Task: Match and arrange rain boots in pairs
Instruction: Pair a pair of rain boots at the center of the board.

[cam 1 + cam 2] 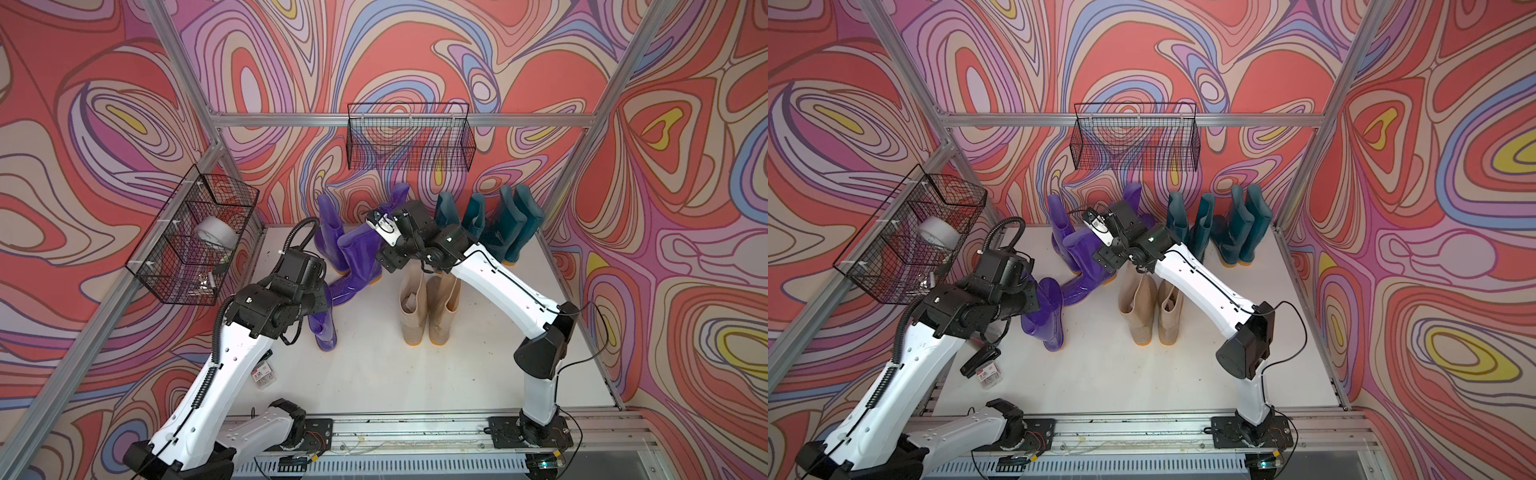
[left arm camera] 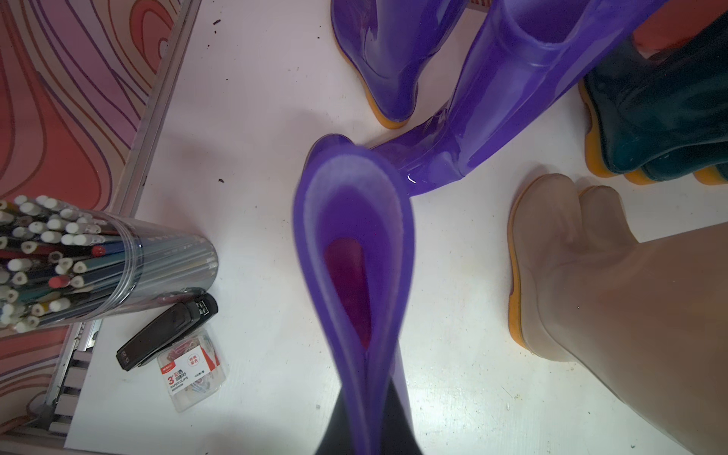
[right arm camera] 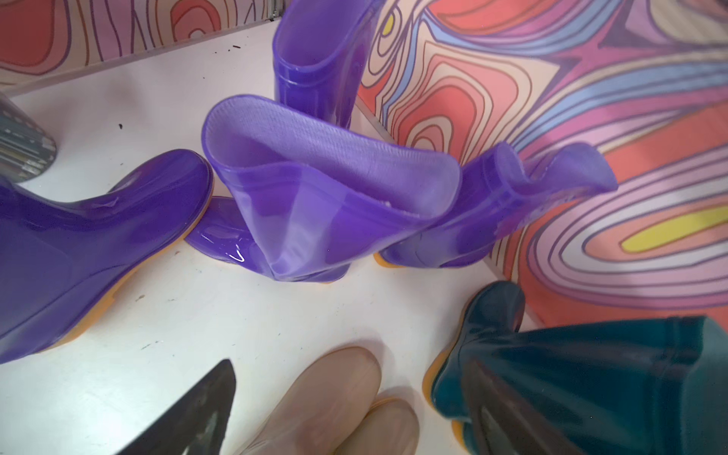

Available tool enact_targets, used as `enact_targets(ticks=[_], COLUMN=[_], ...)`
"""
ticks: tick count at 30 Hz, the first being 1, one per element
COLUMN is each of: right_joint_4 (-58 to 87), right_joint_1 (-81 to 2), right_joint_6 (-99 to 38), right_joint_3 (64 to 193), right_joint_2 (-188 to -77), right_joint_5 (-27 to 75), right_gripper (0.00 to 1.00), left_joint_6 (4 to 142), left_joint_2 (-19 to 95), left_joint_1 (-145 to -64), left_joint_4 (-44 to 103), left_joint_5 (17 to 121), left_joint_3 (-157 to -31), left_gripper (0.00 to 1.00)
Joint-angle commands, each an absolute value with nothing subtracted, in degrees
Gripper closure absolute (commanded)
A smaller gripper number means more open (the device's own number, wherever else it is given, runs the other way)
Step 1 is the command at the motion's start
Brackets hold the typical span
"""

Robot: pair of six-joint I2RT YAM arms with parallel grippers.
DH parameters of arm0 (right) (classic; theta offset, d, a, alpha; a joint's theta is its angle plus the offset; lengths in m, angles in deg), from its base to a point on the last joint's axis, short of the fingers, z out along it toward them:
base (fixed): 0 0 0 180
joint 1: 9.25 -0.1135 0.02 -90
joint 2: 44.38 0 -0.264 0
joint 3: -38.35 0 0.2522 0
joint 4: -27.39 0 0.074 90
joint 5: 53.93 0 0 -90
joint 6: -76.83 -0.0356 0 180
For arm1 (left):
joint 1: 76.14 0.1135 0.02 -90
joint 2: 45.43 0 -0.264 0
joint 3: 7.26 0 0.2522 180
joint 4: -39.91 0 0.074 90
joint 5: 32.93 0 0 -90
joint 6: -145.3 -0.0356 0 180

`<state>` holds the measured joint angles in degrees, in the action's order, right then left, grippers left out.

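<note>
I need to move my right gripper sideways from above the beige toes and turn it onto the second purple boot's top rim [image 1: 360, 232] [image 3: 360, 192], because the boot's long opening slants across my fingers.
Four purple rain boots cluster at the back left. My left gripper [image 2: 364, 433] is shut on the pinched top rim of the nearest purple boot [image 1: 325, 328], which hangs upright. Another purple boot [image 1: 360, 255] stands just behind it, one [image 1: 330, 222] is upright at the back, and one [image 3: 532, 189] slumps bent against the back wall. My right gripper [image 3: 350, 394] hovers open above the toes of the beige pair [image 1: 428, 309], holding nothing. Four teal boots [image 1: 503, 224] line the back wall at the right.
A wire basket [image 1: 409, 135] hangs on the back wall, and another [image 1: 195, 245] on the left wall holds a tape roll. A clear tube of pencils [image 2: 78, 268], a black stapler [image 2: 165, 331] and a paper clip box [image 2: 193, 370] sit at the table's left edge.
</note>
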<state>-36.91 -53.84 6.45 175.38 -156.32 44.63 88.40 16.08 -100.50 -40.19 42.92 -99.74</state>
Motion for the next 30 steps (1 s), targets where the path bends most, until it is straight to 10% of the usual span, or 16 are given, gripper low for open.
enact_targets(ticks=[1,15,30], right_joint_4=[-34.9,-15.0,-25.4], right_joint_1=[-53.7,-52.0,-51.7], right_joint_6=[15.8,33.7,40.6], right_joint_3=[176.8,169.8,185.8], right_joint_2=[-158.4,-159.9,-172.7], right_joint_5=[42.4,36.4,26.8], right_gripper=[0.02,0.02,0.02], left_joint_6=[89.4,90.2,90.3], left_joint_2=[14.2,12.6,12.0], left_joint_1=[-100.3,-100.3,-100.4], left_joint_4=[-42.4,-42.9,-42.5], left_joint_5=[40.8,44.1,46.2], left_joint_3=[-103.7,-101.5,-99.6], left_gripper=[1.0,1.0,1.0])
